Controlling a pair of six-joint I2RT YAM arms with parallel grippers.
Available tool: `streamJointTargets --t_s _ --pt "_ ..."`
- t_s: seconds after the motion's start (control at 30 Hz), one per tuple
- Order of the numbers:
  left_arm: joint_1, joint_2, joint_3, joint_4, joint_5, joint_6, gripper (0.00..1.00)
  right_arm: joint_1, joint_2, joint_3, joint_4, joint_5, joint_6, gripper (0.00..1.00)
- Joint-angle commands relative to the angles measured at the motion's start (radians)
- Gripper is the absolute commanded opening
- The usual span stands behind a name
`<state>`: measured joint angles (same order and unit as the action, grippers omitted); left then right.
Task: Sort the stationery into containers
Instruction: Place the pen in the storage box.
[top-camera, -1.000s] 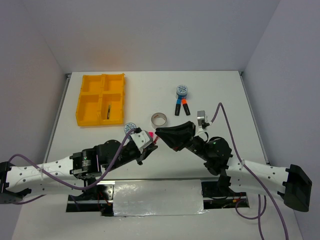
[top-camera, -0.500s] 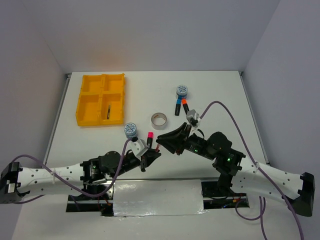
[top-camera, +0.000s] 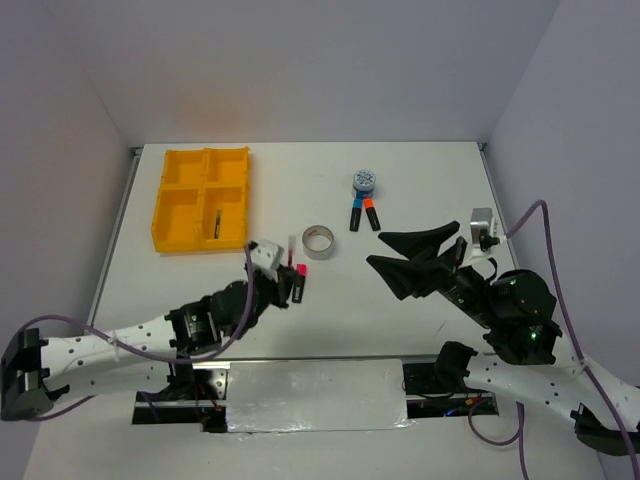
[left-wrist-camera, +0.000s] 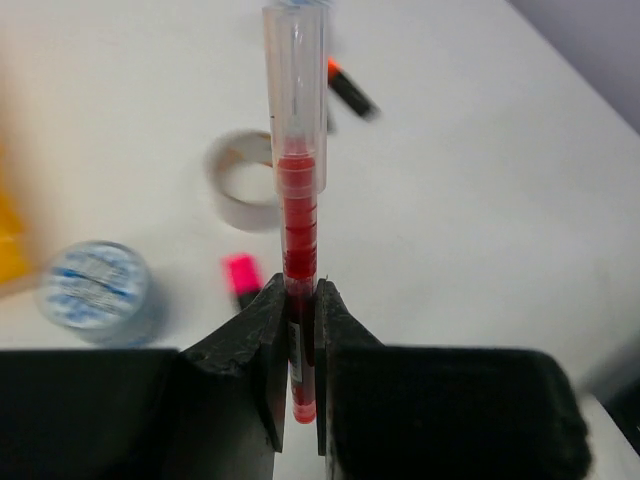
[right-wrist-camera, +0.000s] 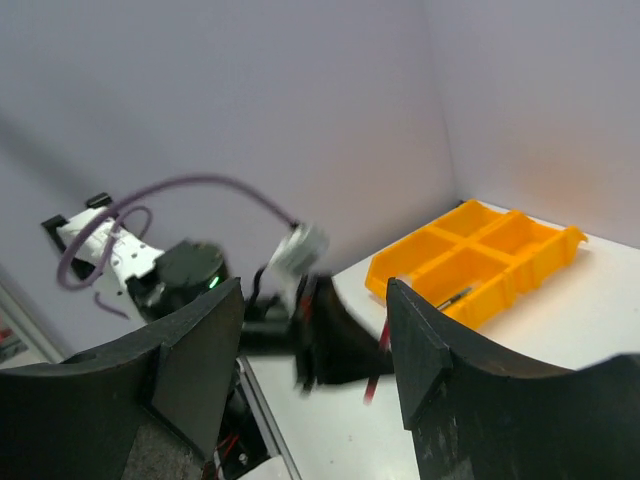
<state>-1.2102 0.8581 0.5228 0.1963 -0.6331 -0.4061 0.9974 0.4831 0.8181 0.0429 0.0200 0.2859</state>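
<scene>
My left gripper should next move outward, to the left in the top view, over one tray section (top-camera: 231, 219) and release, as that section already holds a pen.
My left gripper (left-wrist-camera: 300, 300) is shut on a red pen (left-wrist-camera: 299, 210), which sticks out ahead of the jaws. From above, that left gripper (top-camera: 286, 275) hovers by a pink-capped highlighter (top-camera: 299, 282) lying on the table. My right gripper (top-camera: 377, 249) stands open and empty, well to the right of the pen. The yellow tray (top-camera: 168, 228) is at the far left, with a thin pen (top-camera: 215, 222) in its near right compartment. A silver-grey tape ring (top-camera: 320, 240), a blue-white tape roll (top-camera: 364, 182) and blue-capped (top-camera: 355, 215) and orange-capped (top-camera: 372, 213) highlighters lie mid-table.
A second blue-white tape roll (left-wrist-camera: 95, 290) sits left of the pink highlighter (left-wrist-camera: 240, 275); from above my left wrist hides it. The right wrist view looks between its open fingers (right-wrist-camera: 430, 340) at the left arm (right-wrist-camera: 190, 270) and the yellow tray (right-wrist-camera: 480, 260). Walls close in three sides.
The right gripper has opened, let go of the red pen and drawn back to the right. The left gripper keeps the pen and has shifted slightly left.
</scene>
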Motion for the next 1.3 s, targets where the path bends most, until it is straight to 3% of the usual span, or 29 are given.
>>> streamJointTargets --t_s 0.0,0.03,0.13,0.23,0.4,0.6,0.97,1.17,1.27 --pt "0.216 0.050 0.176 -0.192 -0.132 -0.120 0.00 -0.005 -0.044 -0.025 -0.084 0.067 -0.024 0.66" --pt "0.359 0.094 0.207 -0.234 -0.105 -0.128 0.00 -0.008 -0.067 -0.051 -0.089 0.069 -0.019 0.66" --pt "0.638 0.189 0.315 -0.270 0.110 -0.111 0.00 -0.008 -0.107 -0.092 -0.100 0.067 -0.008 0.66" --pt "0.783 0.296 0.416 -0.296 0.176 -0.062 0.00 -0.008 -0.149 -0.126 -0.126 0.070 -0.005 0.66" --pt "0.848 0.513 0.614 -0.408 0.116 0.044 0.00 -0.008 -0.198 -0.166 -0.152 0.077 -0.007 0.66" --pt "0.954 0.761 0.664 -0.445 0.205 -0.036 0.00 -0.006 -0.215 -0.192 -0.170 0.064 -0.013 0.67" --pt "0.983 0.880 0.594 -0.249 0.242 -0.046 0.00 -0.008 -0.207 -0.234 -0.164 0.040 -0.017 0.67" --pt "0.988 0.906 0.586 -0.233 0.250 -0.068 0.00 -0.008 -0.183 -0.243 -0.150 0.032 -0.016 0.67" --pt "0.992 0.926 0.589 -0.236 0.234 -0.080 0.07 -0.006 -0.178 -0.246 -0.144 0.028 -0.011 0.67"
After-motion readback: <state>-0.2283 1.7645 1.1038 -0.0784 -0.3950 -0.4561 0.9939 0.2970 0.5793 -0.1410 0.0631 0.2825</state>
